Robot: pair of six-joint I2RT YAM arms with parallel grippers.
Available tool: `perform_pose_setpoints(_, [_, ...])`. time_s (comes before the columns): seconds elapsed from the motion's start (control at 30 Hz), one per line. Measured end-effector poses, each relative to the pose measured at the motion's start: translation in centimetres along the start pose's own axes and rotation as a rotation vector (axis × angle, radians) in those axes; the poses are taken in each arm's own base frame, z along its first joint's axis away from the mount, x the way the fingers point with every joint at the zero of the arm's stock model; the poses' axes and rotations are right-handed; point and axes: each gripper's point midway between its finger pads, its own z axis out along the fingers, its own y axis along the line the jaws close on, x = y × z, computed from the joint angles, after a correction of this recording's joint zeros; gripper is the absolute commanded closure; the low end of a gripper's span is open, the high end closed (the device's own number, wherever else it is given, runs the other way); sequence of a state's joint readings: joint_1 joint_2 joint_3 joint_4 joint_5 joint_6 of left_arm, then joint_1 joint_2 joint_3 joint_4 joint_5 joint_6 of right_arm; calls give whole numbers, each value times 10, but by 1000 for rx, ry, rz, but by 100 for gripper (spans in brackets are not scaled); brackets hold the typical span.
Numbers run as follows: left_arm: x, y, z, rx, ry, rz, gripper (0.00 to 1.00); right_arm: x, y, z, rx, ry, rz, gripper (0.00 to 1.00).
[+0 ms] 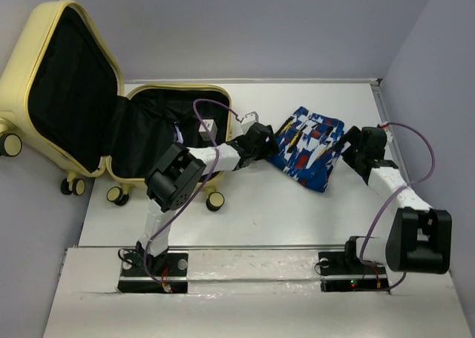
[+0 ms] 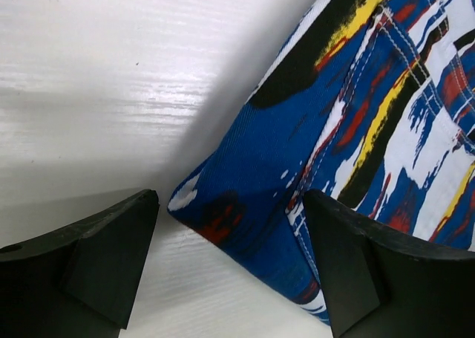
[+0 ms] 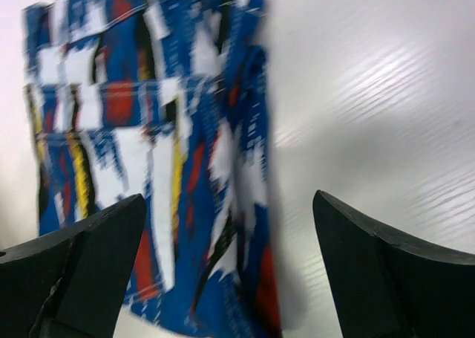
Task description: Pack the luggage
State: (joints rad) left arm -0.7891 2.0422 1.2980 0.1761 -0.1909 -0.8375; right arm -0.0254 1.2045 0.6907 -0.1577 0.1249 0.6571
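The left gripper stays low next and closes its open fingers across the cloth, since the garment's corner nearest the luggage lies between them.
The pale yellow luggage (image 1: 44, 70) lies open at the far left, its black lining showing. A folded blue garment with white, red, yellow and black marks (image 1: 312, 146) lies on the white table right of it. My left gripper (image 1: 269, 140) is open at the garment's left edge; in the left wrist view (image 2: 231, 260) a corner of the cloth (image 2: 356, 130) lies between its fingers. My right gripper (image 1: 349, 148) is open at the garment's right edge; in the right wrist view (image 3: 230, 267) the cloth (image 3: 148, 152) lies between and beyond its fingers.
A small white object (image 1: 210, 128) sits inside the luggage's lower half. Grey walls enclose the table (image 1: 245, 212) at the back and right. The luggage's wheels (image 1: 214, 200) rest near the left arm.
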Motion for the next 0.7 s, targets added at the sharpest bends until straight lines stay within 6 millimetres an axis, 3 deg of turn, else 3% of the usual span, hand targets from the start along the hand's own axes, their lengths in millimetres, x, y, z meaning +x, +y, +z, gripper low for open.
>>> perform_pose_setpoints(0.13, [-5,-4,9,25,-11,-29,13,3,-31,39,66,77,57,0])
perform_pose_setpoints(0.23, [-7,-8,12,50,-15,-41,15,24,-33,63,54,174,59,0])
perform_pose_setpoints(0.3, [-6,-9,14,63,-13,-45,19,11,-10,79,-37,156,63,16])
perform_pose_setpoints(0.43, [-5,-13,17,85,-6,-56,33,9,9,104,-124,171,88,23])
perform_pose_setpoints(0.53, [-3,-13,18,102,9,-65,52,9,22,113,-183,192,127,26])
perform_pose_setpoints(0.6, [0,-11,19,107,22,-73,61,7,32,120,-229,207,154,38])
perform_pose_setpoints(0.63, [2,-10,20,110,28,-76,69,7,38,123,-255,217,177,51])
perform_pose_setpoints(0.7, [3,-10,21,118,36,-82,78,11,44,128,-295,231,203,66])
